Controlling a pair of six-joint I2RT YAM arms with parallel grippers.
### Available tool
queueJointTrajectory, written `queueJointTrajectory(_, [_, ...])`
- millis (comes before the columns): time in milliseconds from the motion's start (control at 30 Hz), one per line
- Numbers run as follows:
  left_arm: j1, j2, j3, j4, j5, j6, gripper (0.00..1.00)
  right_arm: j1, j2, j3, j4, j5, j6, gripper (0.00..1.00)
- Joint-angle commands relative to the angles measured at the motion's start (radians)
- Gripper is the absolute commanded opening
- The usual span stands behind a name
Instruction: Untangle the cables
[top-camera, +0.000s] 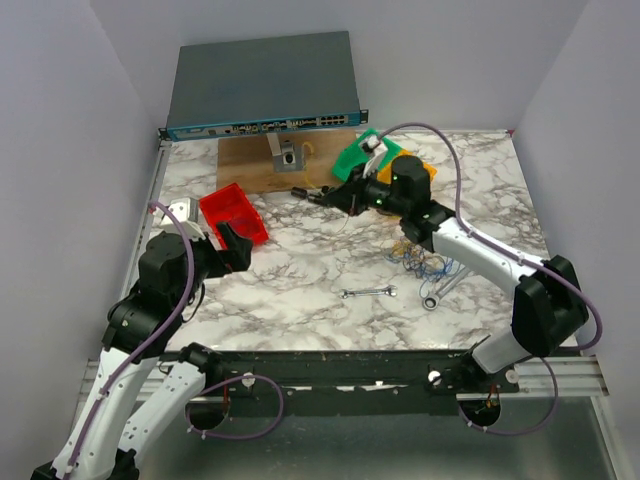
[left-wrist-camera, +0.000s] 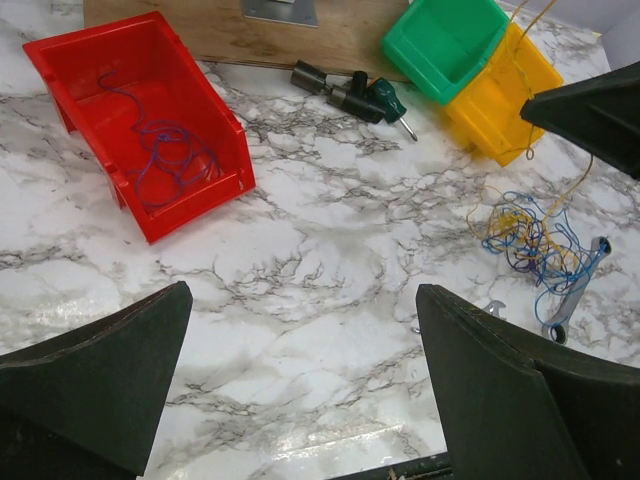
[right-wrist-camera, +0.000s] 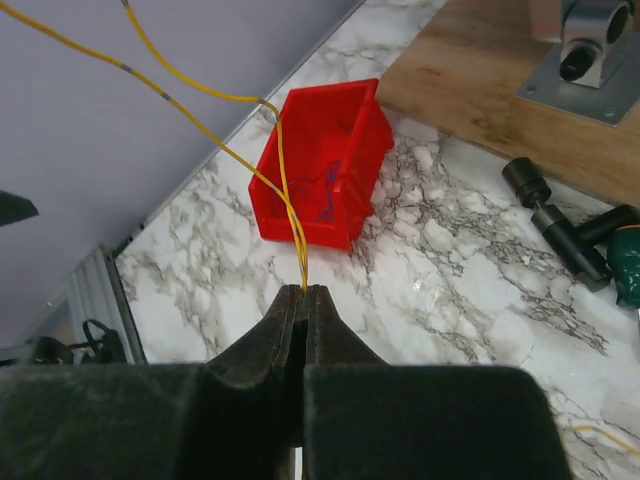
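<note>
Next, my right gripper moves outward, lowers into the empty green bin and lets go of the yellow wire, since the bin has room for it.
The cables lie in a small blue and yellow tangle on the marble, right of centre, also seen in the left wrist view as the cables. My right gripper is shut on a thin yellow wire, which loops up and away to the left. This gripper hovers above the table near the green bin. A yellow strand hangs from it down to the tangle. My left gripper is open over bare marble, with nothing between its fingers, next to the red bin.
The red bin holds a loose blue wire. A green bin and a yellow bin stand at the back. Two wrenches lie near the tangle. Black tools lie by a wooden board below a network switch.
</note>
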Motion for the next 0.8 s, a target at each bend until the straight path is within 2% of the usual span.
queueJointTrajectory(0, [0.005, -0.017, -0.004, 0.017, 0.030, 0.017, 0.99, -0.098, 0.000, -0.070, 0.264, -0.243, 0.242, 0.01])
queueJointTrajectory(100, [0.005, -0.018, -0.006, 0.014, 0.033, 0.018, 0.99, -0.171, 0.010, -0.104, 0.409, -0.264, 0.389, 0.01])
queueJointTrajectory(200, [0.005, -0.020, -0.008, 0.011, 0.030, 0.019, 0.99, -0.249, 0.030, -0.192, 0.679, -0.284, 0.641, 0.01])
queueJointTrajectory(333, [0.005, -0.020, -0.008, 0.012, 0.028, 0.019, 0.99, -0.335, 0.104, -0.336, 1.033, -0.197, 0.991, 0.01])
queueJointTrajectory(400, [0.005, -0.021, -0.006, 0.012, 0.031, 0.019, 0.99, -0.358, 0.164, -0.382, 1.180, -0.152, 1.107, 0.01])
queueJointTrajectory(600, [0.005, -0.028, -0.008, 0.015, 0.046, 0.019, 0.98, -0.362, 0.337, -0.333, 1.368, -0.062, 1.219, 0.01])
queueJointTrajectory(767, [0.006, -0.047, -0.021, 0.023, 0.068, 0.024, 0.99, -0.366, 0.427, -0.170, 1.307, -0.050, 1.190, 0.01])
